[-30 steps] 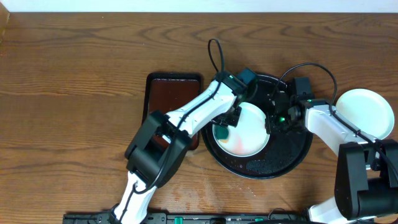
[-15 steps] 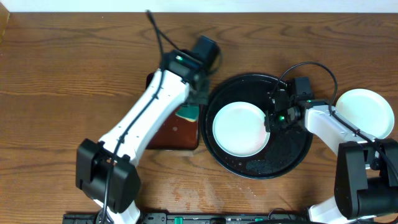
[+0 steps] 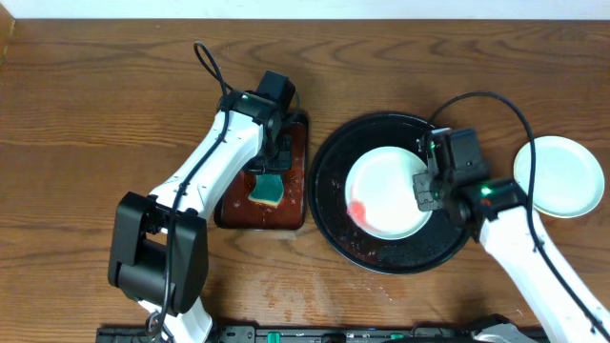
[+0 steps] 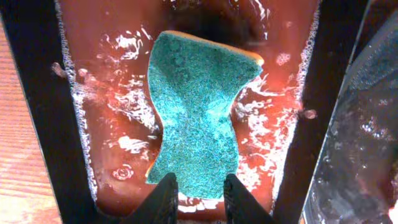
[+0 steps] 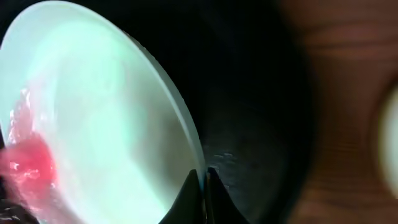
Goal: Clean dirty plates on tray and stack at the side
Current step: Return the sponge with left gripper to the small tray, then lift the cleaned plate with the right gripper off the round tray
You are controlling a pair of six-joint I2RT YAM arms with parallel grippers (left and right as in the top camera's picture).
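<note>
The second white plate already sits beside the black tray, so next my right gripper rises, tilts, moves over it and lowers to release.
A white plate with a red smear near its left edge is held above the black tray. My right gripper is shut on this plate's right rim. The right wrist view shows the fingers pinched on the rim, the plate, its smear and the tray. A second white plate sits on the table at the right. My left gripper is open over a green sponge. In the left wrist view the sponge lies just beyond the gripper.
The sponge lies in a small rectangular red-brown tray holding wet foam, directly left of the black tray. Bare wooden table lies around them. A third plate is not visible.
My left arm swung from the plate to the small tray and let go of the sponge. The plate in my right gripper shifted right, and a red smear now shows.
</note>
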